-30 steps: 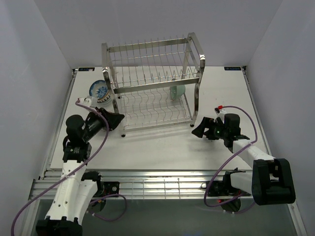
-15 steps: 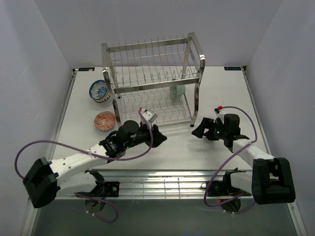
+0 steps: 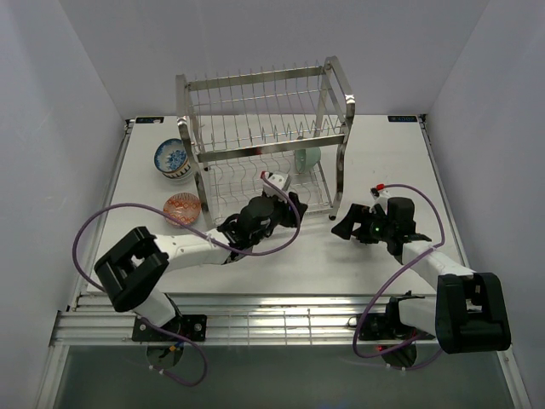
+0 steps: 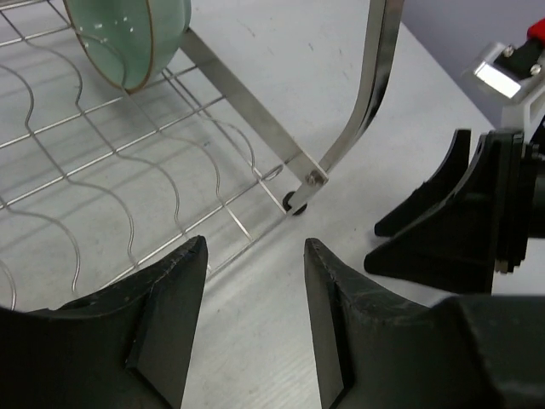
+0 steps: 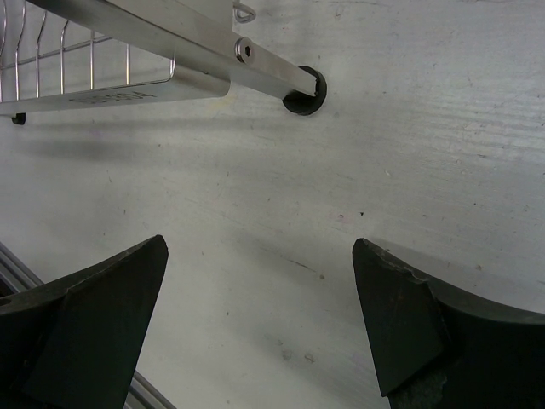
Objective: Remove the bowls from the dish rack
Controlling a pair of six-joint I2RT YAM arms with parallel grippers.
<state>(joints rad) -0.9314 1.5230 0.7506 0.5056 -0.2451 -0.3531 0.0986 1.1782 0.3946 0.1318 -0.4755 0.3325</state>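
My left gripper is open and the pale mint green bowl stands on edge beyond it, so I will move my left gripper outward over the rack's wire bottom onto the bowl's near rim (image 3: 299, 166) (image 4: 152, 49).
The dish rack (image 3: 266, 129) stands mid-table. A pale mint green bowl (image 3: 307, 157) stands on edge in its lower tier, far right; in the left wrist view this bowl (image 4: 128, 43) is at the top left, above the rack's wire floor (image 4: 247, 104). My left gripper (image 3: 294, 207) hovers at the rack's front right edge, open and empty (image 4: 255, 244), short of the green bowl. A blue-and-white bowl (image 3: 173, 158) and a red patterned bowl (image 3: 181, 207) sit on the table left of the rack. My right gripper (image 3: 345, 226) is open and empty (image 5: 260, 245) over bare table by the rack's right foot (image 5: 304, 92).
The rack's front right post (image 4: 375, 85) curves down between the two grippers. My right gripper's black fingers (image 4: 443, 217) show close on the right of the left wrist view. White walls enclose the table on the left, back and right.
My left arm swung from beside the bowls at the left across to the rack's front right corner. The red bowl now lies uncovered on the table. Left jaws have widened. Right arm is still.
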